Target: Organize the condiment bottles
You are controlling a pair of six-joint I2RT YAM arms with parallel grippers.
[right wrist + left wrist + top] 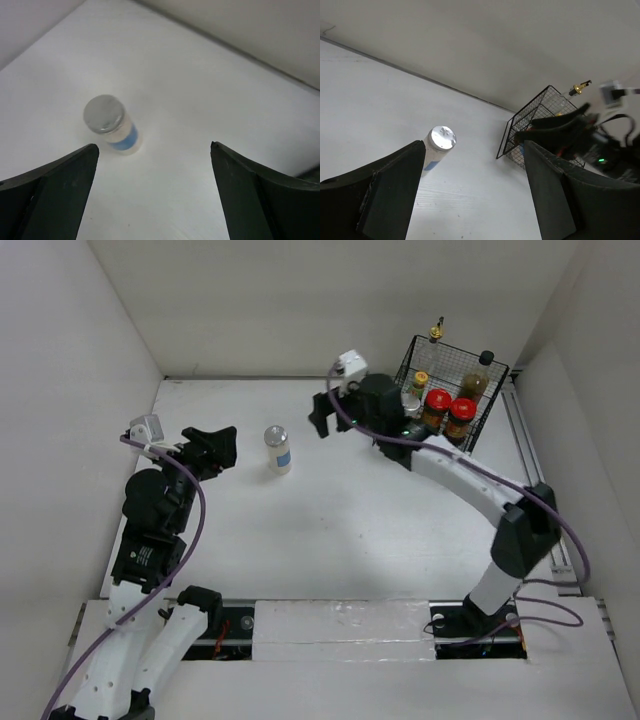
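Note:
The lone shaker is below my gripper and to the left in the top view. My right gripper crosses over to it next and lowers open fingers around its silver lid (276,434) (104,114).
One white silver-lidded shaker (277,449) with a blue label stands alone on the table, also seen in the left wrist view (439,145) and the right wrist view (112,125). My left gripper (226,448) (475,200) is open and empty just left of it. My right gripper (325,412) (155,200) is open and empty to its right, beside the basket. In the black wire basket (497,390) stand a gold-capped tall bottle (435,335), a dark black-capped bottle (478,380), a yellow-capped bottle (420,382), two red-lidded jars (437,405) (461,418) and a second shaker (411,403).
The basket (530,125) sits in the far right corner against the white walls. A rail runs along the table's right edge (535,450). The right arm (470,480) stretches diagonally from its base to the basket's front.

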